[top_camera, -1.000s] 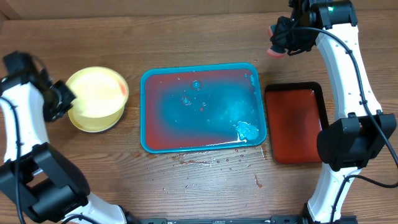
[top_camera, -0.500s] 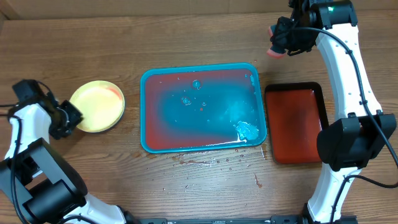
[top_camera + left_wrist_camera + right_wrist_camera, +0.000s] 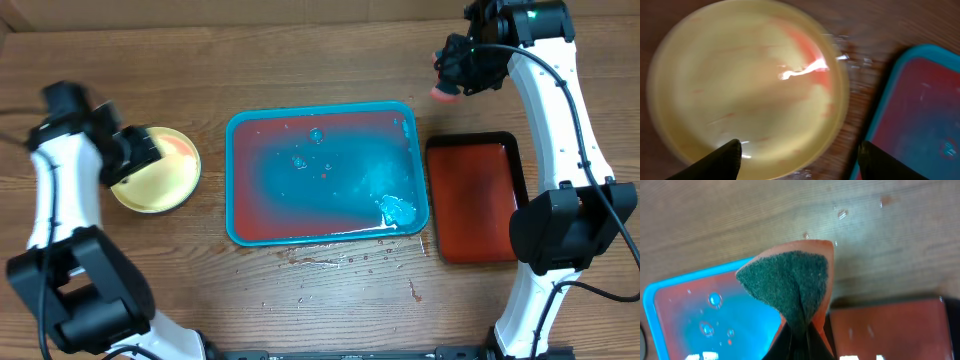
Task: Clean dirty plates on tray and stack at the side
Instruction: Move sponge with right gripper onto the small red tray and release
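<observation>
I will move my right gripper back and down to put the folded sponge into the smaller dark red tray (image 3: 477, 200) (image 3: 893, 334), because that tray is empty next to the teal one.
A pale yellow plate (image 3: 165, 176) with a faint red smear lies flat on the table left of the tray (image 3: 232, 180). In the left wrist view the plate (image 3: 745, 85) fills the frame, and the tray's teal rim (image 3: 886, 100) shows at the right. My left gripper (image 3: 138, 156) hovers over the plate's left part, open (image 3: 797, 160), with nothing between its fingers. The tray's blue base is wet and stained red. My right gripper (image 3: 458, 68) hangs behind the tray's far right corner, shut (image 3: 802, 342) on a folded sponge (image 3: 790, 280), green on one face and orange-pink on the other.
A smaller dark red tray (image 3: 475, 195) with a black rim lies right of the teal one, also seen in the right wrist view (image 3: 890, 330). Water drops and red specks dot the wood (image 3: 340, 262) in front of the teal tray.
My left gripper opened and let go of the yellow plate, which now lies flat. The left arm then rose and swung right over the plate's left edge. The right arm barely moved.
</observation>
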Tool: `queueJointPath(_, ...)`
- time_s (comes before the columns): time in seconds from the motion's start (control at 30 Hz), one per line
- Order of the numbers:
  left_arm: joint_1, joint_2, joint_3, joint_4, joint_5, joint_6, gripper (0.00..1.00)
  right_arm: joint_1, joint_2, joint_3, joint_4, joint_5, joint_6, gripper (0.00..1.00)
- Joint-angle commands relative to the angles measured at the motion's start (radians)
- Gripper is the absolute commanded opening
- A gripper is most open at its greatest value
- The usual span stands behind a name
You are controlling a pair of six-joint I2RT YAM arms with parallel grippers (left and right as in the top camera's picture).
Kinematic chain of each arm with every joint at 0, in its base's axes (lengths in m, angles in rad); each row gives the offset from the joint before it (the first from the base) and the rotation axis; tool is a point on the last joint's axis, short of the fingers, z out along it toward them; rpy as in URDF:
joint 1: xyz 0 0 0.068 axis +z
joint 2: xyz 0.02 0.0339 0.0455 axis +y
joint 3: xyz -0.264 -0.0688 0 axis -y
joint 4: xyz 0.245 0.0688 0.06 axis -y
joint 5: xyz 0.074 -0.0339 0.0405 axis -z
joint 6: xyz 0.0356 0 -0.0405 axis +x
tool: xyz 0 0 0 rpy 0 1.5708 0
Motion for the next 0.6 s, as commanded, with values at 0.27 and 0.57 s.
queueJointPath(0.27, -0.277, -0.035, 0.020, 0.135, 0.045, 0.053, 0.85, -0.016, -0.011, -0.051, -0.293, 0.151, -0.024, 0.04)
queueJointPath(0.57, -0.282, -0.035, 0.020, 0.146, 0.042, 0.054, 0.98, -0.050, -0.020, -0.318, -0.173, 0.204, -0.026, 0.04)
